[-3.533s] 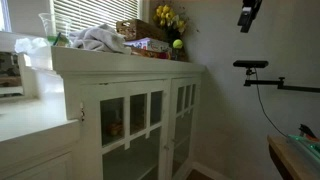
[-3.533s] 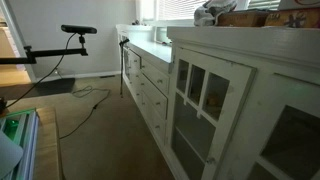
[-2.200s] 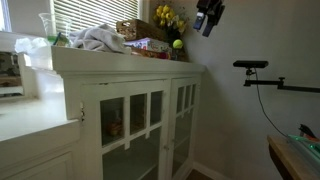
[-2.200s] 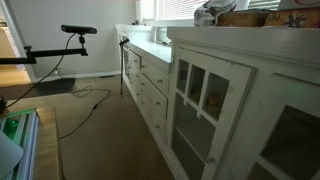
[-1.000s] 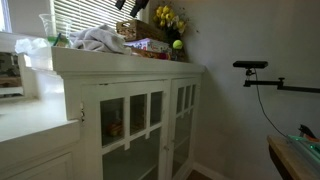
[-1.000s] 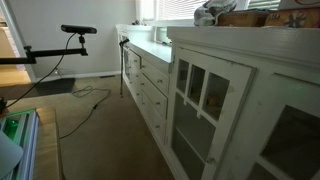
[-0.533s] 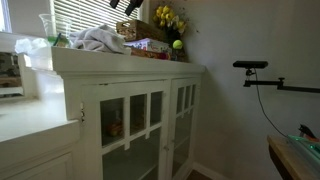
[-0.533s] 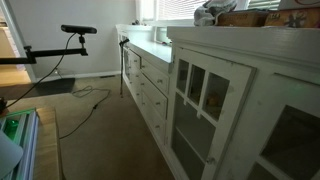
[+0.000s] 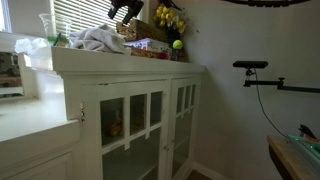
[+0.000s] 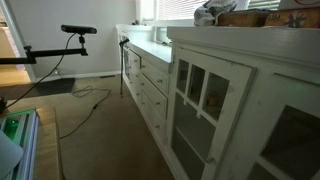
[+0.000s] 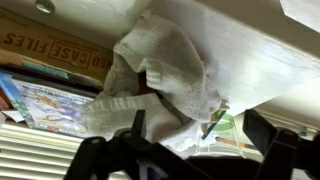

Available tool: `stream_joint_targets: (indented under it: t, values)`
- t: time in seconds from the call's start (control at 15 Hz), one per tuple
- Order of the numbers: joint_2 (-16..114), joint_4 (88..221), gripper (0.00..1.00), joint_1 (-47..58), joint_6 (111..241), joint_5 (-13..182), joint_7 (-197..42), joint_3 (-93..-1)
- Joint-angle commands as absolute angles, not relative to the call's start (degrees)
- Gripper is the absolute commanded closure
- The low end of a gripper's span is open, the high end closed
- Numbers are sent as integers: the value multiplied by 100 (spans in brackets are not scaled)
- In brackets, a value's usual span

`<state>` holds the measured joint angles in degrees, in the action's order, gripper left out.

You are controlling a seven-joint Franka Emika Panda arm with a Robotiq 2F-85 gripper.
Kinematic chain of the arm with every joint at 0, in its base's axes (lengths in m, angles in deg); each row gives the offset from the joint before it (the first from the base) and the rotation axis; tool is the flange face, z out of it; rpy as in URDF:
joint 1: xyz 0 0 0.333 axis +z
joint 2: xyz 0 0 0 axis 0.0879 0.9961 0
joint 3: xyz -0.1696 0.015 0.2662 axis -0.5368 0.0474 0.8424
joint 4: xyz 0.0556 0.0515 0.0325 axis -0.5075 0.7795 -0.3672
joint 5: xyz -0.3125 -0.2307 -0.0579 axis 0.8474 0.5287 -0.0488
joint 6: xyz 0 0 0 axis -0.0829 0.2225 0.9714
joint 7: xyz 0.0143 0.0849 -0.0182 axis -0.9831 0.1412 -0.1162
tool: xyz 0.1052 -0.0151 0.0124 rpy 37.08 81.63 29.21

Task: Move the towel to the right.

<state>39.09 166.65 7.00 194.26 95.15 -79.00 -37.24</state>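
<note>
My gripper is open, with the end of the towel's fold beside the cup's green straw still below and ahead of its fingers. Next it will move down and toward the towel (image 9: 97, 40), onto that fold.
The towel (image 9: 97, 40) is a crumpled grey-white cloth lying on top of the white cabinet (image 9: 130, 65). It also shows at the top edge of an exterior view (image 10: 212, 11) and fills the middle of the wrist view (image 11: 160, 80). My gripper (image 9: 124, 11) hangs above the towel, a little to its right, not touching it. In the wrist view the gripper (image 11: 200, 135) is open and empty, with its dark fingers (image 11: 136, 126) spread on either side of the towel's edge.
A clear plastic cup (image 11: 218, 128) with a green straw stands beside the towel. Behind it are a brown box (image 9: 140, 29), a colourful book (image 11: 45, 100), yellow flowers (image 9: 168, 18) and a green ball (image 9: 178, 44). A window with blinds (image 9: 90, 12) backs the cabinet.
The arm has swung in from the right and come down over the cabinet top; the gripper now hangs just above the towel. The towel has not moved.
</note>
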Motion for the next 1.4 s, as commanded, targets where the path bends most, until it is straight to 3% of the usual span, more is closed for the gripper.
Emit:
stream_joint_targets:
  t: [0.0,0.33,0.4,0.47,0.87,1.13,1.33]
  values:
    - [4384,16412,0,842,19818,9598,-7832,-3894]
    - [4720,16241,2,921,20187,9556,-7754,-4014]
    - [4754,16222,7,930,20254,9544,-7711,-4031]
    - [4788,16204,26,938,20301,9529,-7683,-4050]
    - [4890,16135,65,851,20406,9631,-7672,-3987]
    - [4887,16168,96,850,20402,9631,-7641,-3987]
    - [4881,16093,100,894,20368,9700,-7692,-4018]
